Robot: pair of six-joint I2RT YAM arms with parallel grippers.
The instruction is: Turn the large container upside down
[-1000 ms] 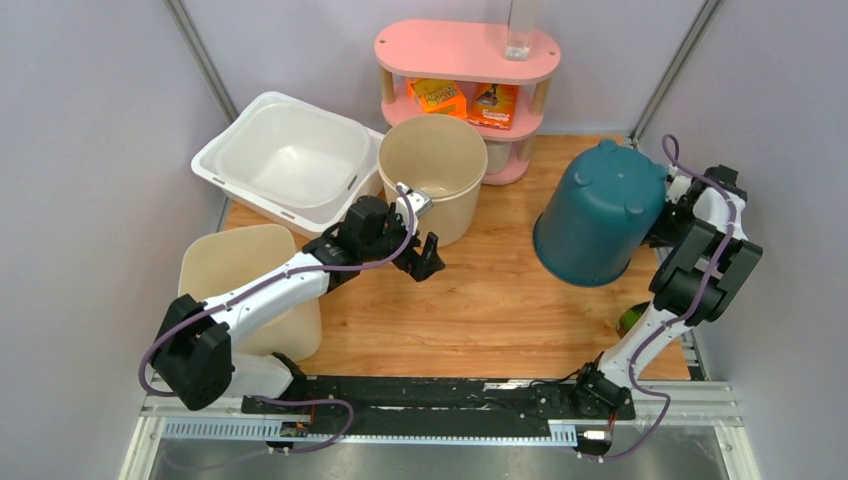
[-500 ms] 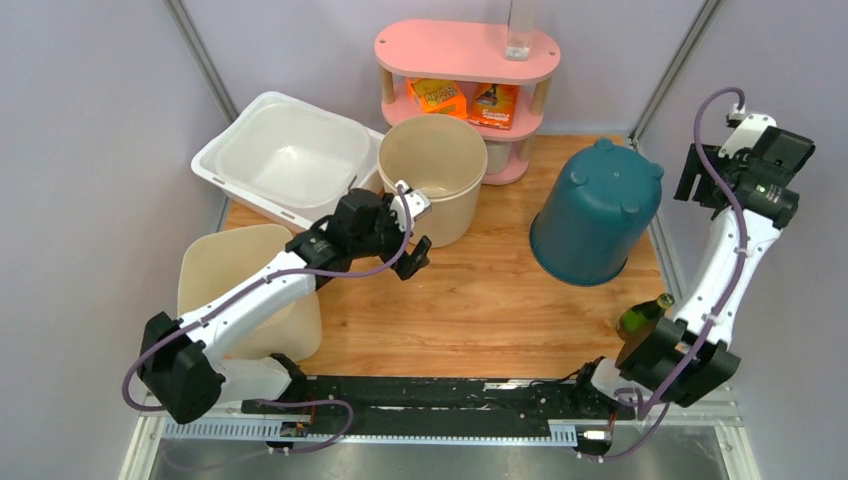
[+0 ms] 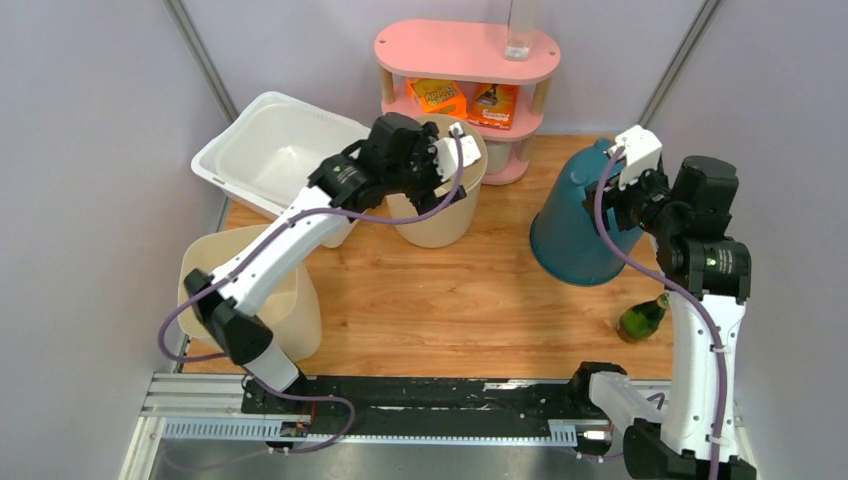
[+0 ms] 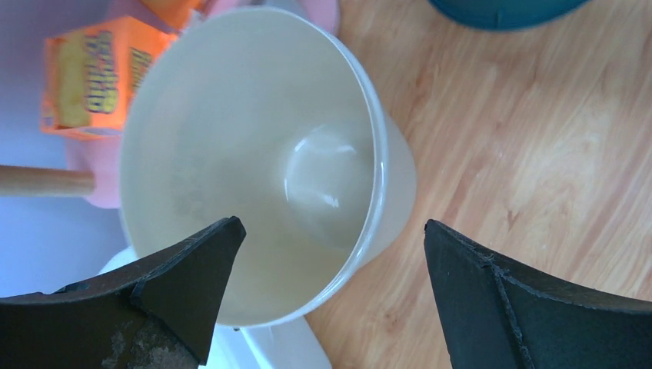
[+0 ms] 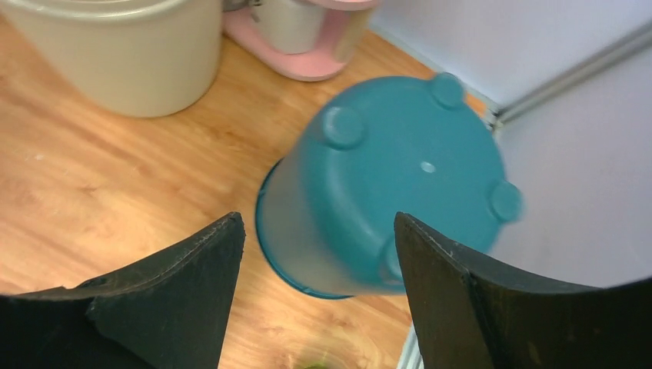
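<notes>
The beige bucket still stands opening up, so my left gripper next needs to lower around the beige bucket's near rim (image 4: 375, 207) below it and close there.
A teal bucket (image 3: 575, 225) stands upside down at the right of the wooden table, its feet on top; it also shows in the right wrist view (image 5: 392, 177). My right gripper (image 3: 625, 190) is open and empty, hovering above it (image 5: 317, 219) without touching. A beige round bucket (image 3: 435, 225) stands upright at the back centre, its empty inside showing in the left wrist view (image 4: 254, 154). My left gripper (image 3: 445, 165) is open and empty, above the bucket's near rim (image 4: 330, 225).
A white tub (image 3: 270, 150) sits at the back left, touching the beige bucket. A beige bin (image 3: 293, 313) stands upright at the near left. A pink shelf (image 3: 465, 50) with orange boxes stands at the back. A green bottle (image 3: 640, 318) lies at the near right.
My left arm rose from in front of the beige bucket to above its mouth. My right arm swung from the right wall to above the teal bucket, which stayed upside down.
</notes>
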